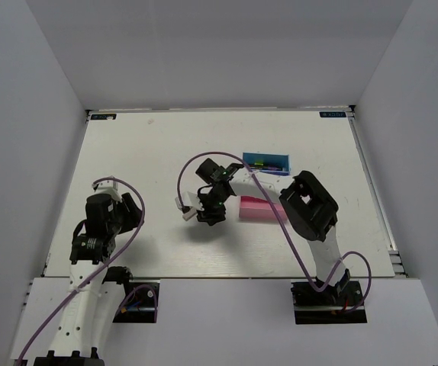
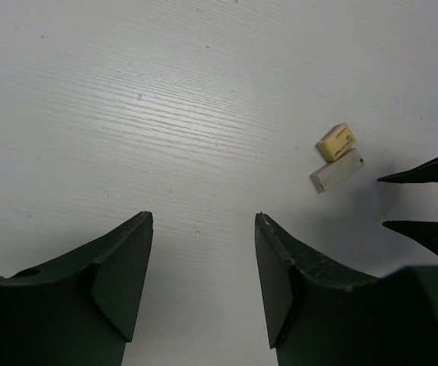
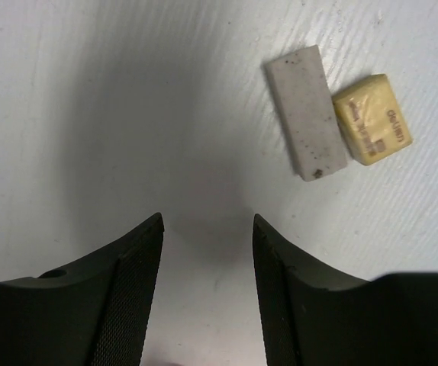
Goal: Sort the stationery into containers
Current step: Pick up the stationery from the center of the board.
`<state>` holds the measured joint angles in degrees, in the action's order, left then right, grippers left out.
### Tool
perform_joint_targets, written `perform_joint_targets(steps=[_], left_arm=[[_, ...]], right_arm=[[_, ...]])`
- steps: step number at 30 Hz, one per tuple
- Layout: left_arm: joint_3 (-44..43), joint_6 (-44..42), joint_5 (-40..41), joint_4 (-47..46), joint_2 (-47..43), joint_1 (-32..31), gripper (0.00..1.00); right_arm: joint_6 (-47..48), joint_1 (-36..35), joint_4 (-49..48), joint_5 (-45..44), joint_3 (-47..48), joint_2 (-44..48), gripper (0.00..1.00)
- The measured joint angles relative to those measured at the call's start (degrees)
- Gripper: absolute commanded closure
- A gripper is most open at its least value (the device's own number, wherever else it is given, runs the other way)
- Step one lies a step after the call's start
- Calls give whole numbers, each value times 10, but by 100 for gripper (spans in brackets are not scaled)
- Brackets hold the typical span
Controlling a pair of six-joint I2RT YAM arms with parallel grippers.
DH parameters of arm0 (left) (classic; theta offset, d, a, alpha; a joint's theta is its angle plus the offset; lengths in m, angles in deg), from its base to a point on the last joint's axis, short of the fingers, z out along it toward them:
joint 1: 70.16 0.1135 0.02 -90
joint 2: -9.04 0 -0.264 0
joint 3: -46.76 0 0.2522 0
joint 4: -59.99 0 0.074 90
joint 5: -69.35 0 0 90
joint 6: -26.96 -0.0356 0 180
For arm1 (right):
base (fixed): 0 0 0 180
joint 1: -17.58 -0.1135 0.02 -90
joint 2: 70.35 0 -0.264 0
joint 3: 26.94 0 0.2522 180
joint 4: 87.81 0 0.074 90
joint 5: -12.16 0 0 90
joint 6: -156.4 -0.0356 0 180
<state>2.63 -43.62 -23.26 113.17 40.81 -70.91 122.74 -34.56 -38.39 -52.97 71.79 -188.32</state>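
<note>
My right gripper moves to the left in the top view next and closes on the whitish eraser's near end, because it still lies beyond my open fingers.
Two small erasers lie side by side on the white table: a tan one [image 3: 372, 120] and a whitish one [image 3: 305, 113]. They also show in the left wrist view, tan [image 2: 336, 142] and whitish [image 2: 337, 169]. My right gripper [image 3: 207, 221] is open and empty, hovering just beside them [image 1: 204, 216]. My left gripper [image 2: 204, 221] is open and empty, well to their left [image 1: 131, 212]. The blue tray [image 1: 280, 155] holds the purple marker and the yellow highlighter [image 1: 261, 162]. The pink tray [image 1: 259, 210] lies nearer. The right arm hides part of the pink tray.
The right arm's forearm crosses over the trays from the elbow [image 1: 310, 202]. Its purple cable [image 1: 192, 162] loops above the table centre. The right gripper's fingertips [image 2: 425, 175] show at the right edge of the left wrist view. White walls enclose the table.
</note>
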Motion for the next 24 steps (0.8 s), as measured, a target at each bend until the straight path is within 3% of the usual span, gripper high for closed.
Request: perform_joint_targets(steps=[15,24], left_arm=[[0,0,-4,0,-7,0,32],[0,-1,-5,0,-9,0,32]], right_arm=[[17,9,-5,12,144,-99,45],[17,12,30,54,184,-127,46]])
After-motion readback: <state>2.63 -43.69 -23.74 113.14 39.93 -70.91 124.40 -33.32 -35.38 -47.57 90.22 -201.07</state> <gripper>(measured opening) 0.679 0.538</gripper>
